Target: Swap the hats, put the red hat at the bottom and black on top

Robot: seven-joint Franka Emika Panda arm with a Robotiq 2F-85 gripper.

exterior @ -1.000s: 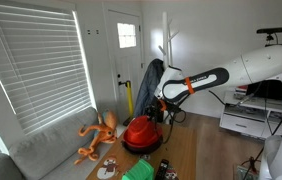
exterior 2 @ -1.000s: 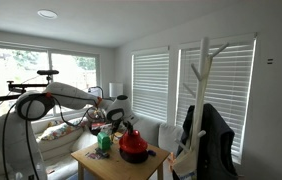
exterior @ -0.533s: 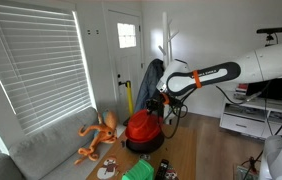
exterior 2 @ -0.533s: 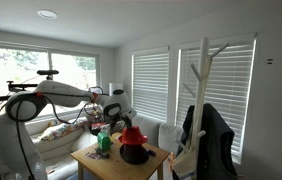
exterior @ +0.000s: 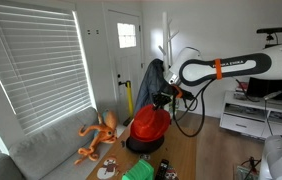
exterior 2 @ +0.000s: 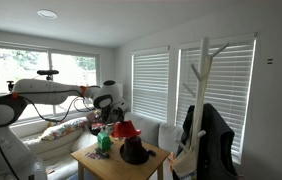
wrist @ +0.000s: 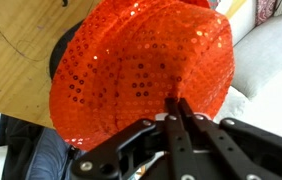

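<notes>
I will next move my gripper down, away from the black hat (exterior 2: 134, 152) and over the bare wood beside it, to release the red hat where the table is clear.
My gripper (wrist: 177, 104) is shut on the rim of the red sequined hat (wrist: 141, 70) and holds it in the air. In both exterior views the red hat (exterior: 149, 122) (exterior 2: 126, 129) hangs above the black hat (exterior 2: 134, 152), which stays on the wooden table (exterior 2: 96, 164). In an exterior view the black hat (exterior: 141, 146) shows only as a dark rim under the red one. The gripper (exterior: 161, 100) grips the red hat at its upper edge, so the hat tilts.
A white coat stand (exterior 2: 202, 90) with a dark jacket (exterior 2: 209, 140) stands beside the table. An orange octopus toy (exterior: 97, 135) lies on the grey sofa (exterior: 51, 150). A green object sits on the table near the hats.
The arm has risen and lifted the red hat off the black hat; the black hat stays on the table.
</notes>
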